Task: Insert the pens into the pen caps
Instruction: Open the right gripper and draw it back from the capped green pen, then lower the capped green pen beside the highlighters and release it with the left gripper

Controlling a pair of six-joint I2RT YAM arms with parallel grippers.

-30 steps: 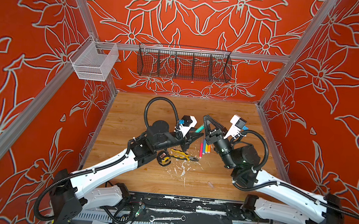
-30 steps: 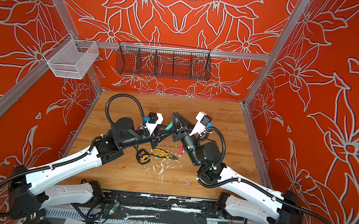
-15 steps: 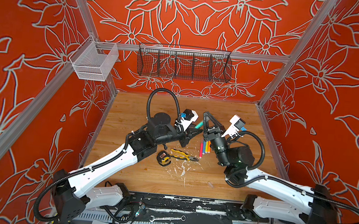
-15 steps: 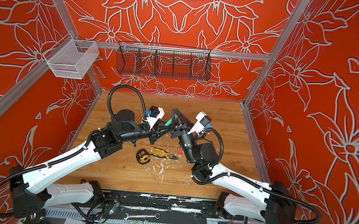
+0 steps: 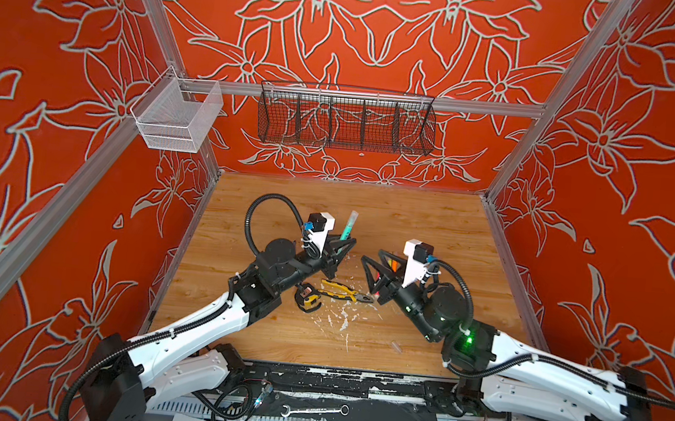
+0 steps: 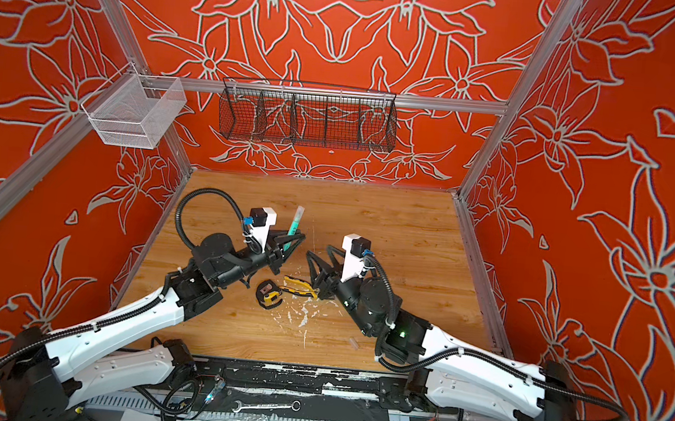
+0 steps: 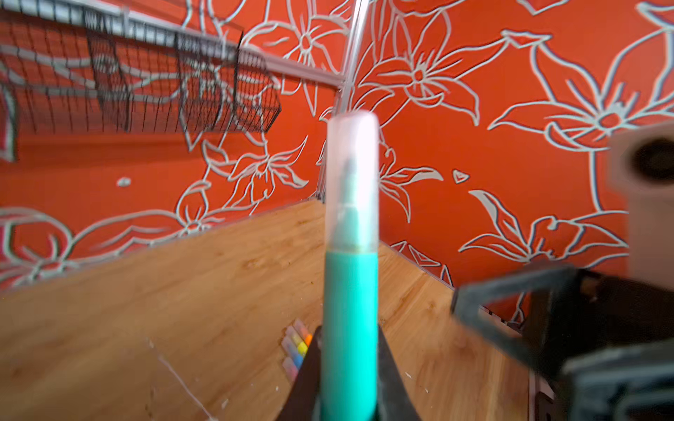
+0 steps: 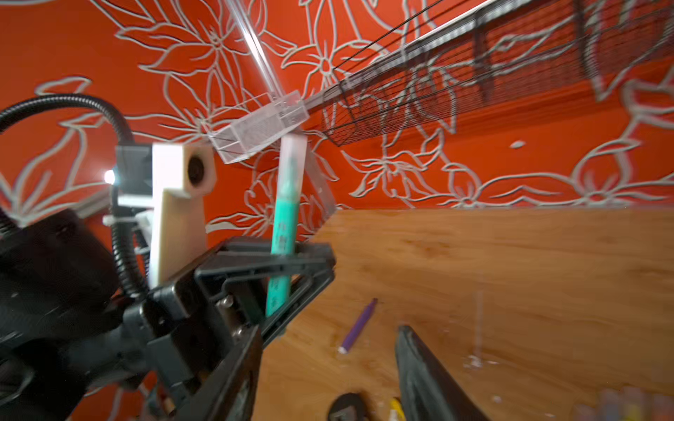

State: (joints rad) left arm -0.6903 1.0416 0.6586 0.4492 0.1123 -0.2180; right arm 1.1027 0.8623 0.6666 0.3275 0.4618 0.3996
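My left gripper tips downward next, lowers the green pen onto the wood beside the pink capped pen and releases it, since that wood lies below the gripper.
My left gripper is shut on the green pen and holds it upright above the table. A clear pen cap sits over the pen's tip. To its right, my right gripper is open and holds nothing. A purple pen lies uncapped on the wood. Several capped pens lie side by side beneath the grippers.
Yellow-handled pliers and a black-and-yellow tape measure lie at mid-table among white flecks. A small clear tube lies at the front right. A black wire basket and a white mesh basket hang on the walls.
My right gripper has opened and moved down and slightly to the front, away from the green pen's capped end. The left gripper keeps the pen and has tipped it more upright.
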